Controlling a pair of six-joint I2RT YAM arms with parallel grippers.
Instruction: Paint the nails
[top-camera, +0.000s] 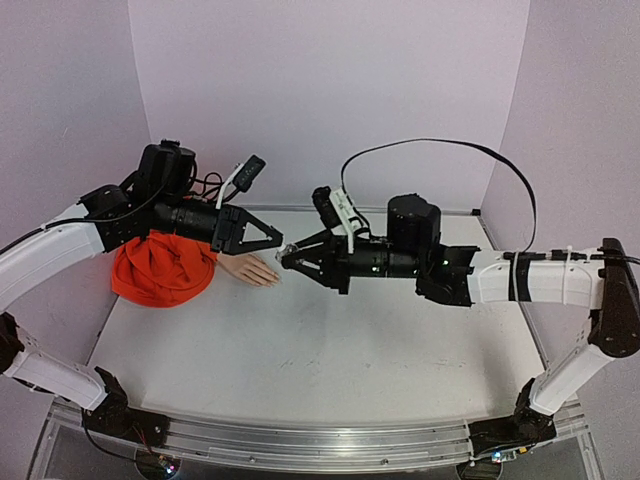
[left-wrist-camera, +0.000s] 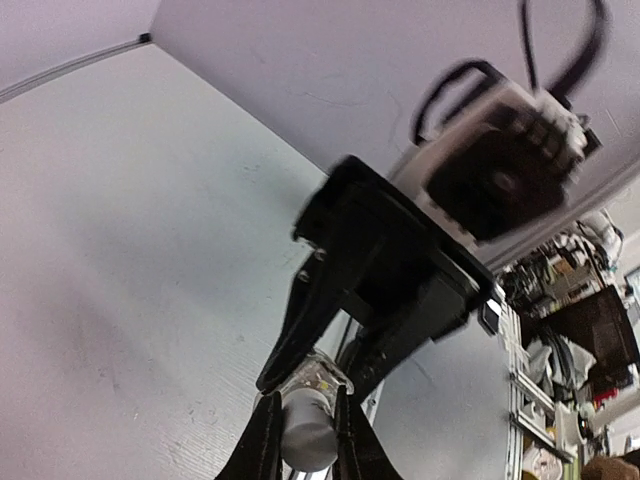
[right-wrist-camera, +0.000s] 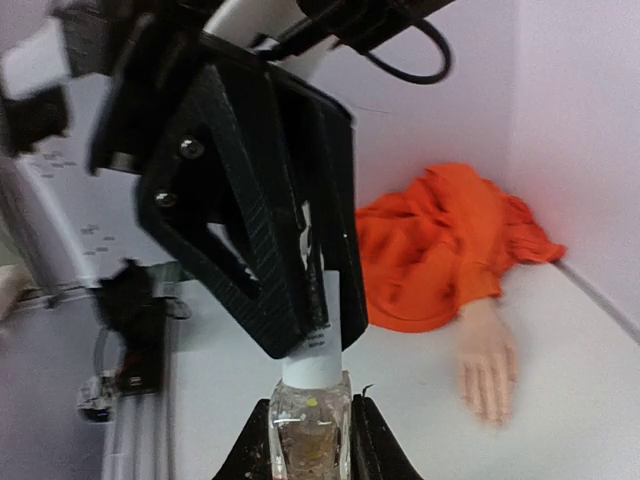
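The left gripper needs to move back and down to the bare near tabletop and release the white cap (right-wrist-camera: 322, 335) there, since this place is below and back from the gripper.
A small clear bottle (right-wrist-camera: 310, 435) with a white cap (right-wrist-camera: 322, 335) hangs in the air between my two grippers. My right gripper (right-wrist-camera: 311, 400) is shut on the bottle's glass body. My left gripper (left-wrist-camera: 306, 392) is shut on the white cap (left-wrist-camera: 306, 435), meeting the right gripper (top-camera: 290, 260) tip to tip above the table. The pale mannequin hand (top-camera: 250, 268) lies flat just below the left gripper (top-camera: 277, 244), its orange sleeve (top-camera: 165, 265) bunched behind it. In the right wrist view the hand (right-wrist-camera: 487, 360) is blurred, so its nails are too small to make out.
The white table (top-camera: 320, 350) is closed in by lilac walls (top-camera: 330, 90) at the back and both sides. The orange sleeve (right-wrist-camera: 440, 245) lies against the left wall. A black cable (top-camera: 450, 145) loops above the right arm.
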